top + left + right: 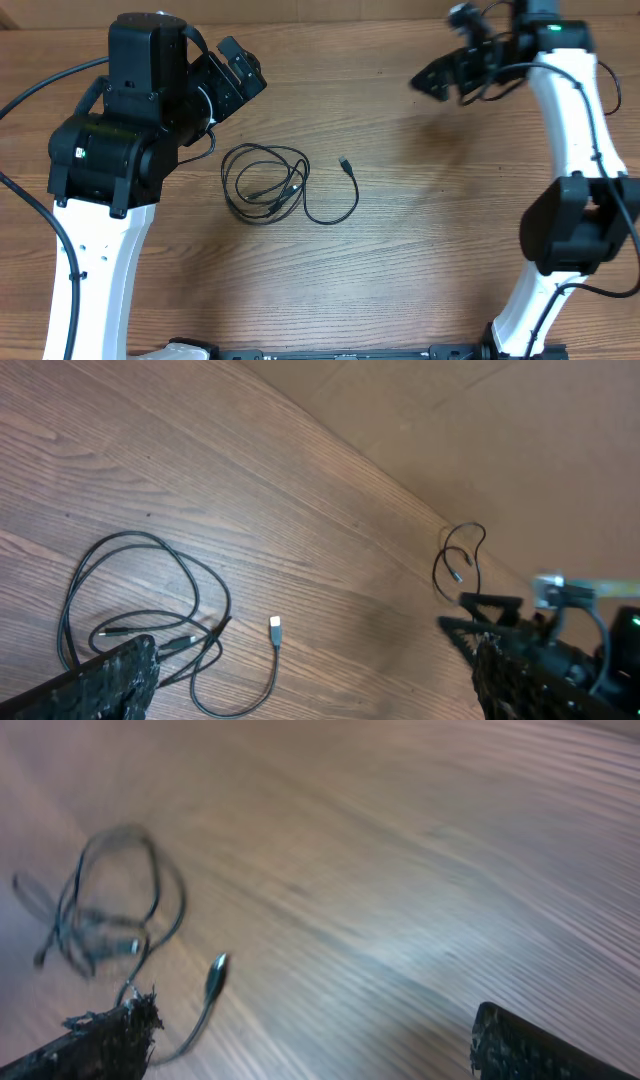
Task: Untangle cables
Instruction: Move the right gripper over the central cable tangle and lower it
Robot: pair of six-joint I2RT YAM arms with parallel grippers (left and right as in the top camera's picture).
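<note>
Parts of the cables cross at the coil's edge facing the plug [300, 179] [145, 950], so I should bring my right gripper down and to the left in the overhead view, onto that edge.
The cables [262, 184] lie as a loose black coil on the wooden table, left of centre. One strand curves out to the right and ends in a small plug [344, 162]. The left wrist view shows the coil [140, 595] and plug [275, 625] below its fingers. The right wrist view, blurred, shows the coil [105, 915] and plug [215, 975] at far left. My left gripper [245, 68] [310, 685] is open and empty, above and behind the coil. My right gripper [437, 82] [320, 1040] is open and empty, raised at the back right, far from the coil.
The left arm's bulky black housing [140, 110] stands just left of the coil. The right arm's white link [575, 120] runs down the right side. A thin black wire loop [460, 560] hangs by the right arm's gripper. The table's far edge [400, 480] is behind.
</note>
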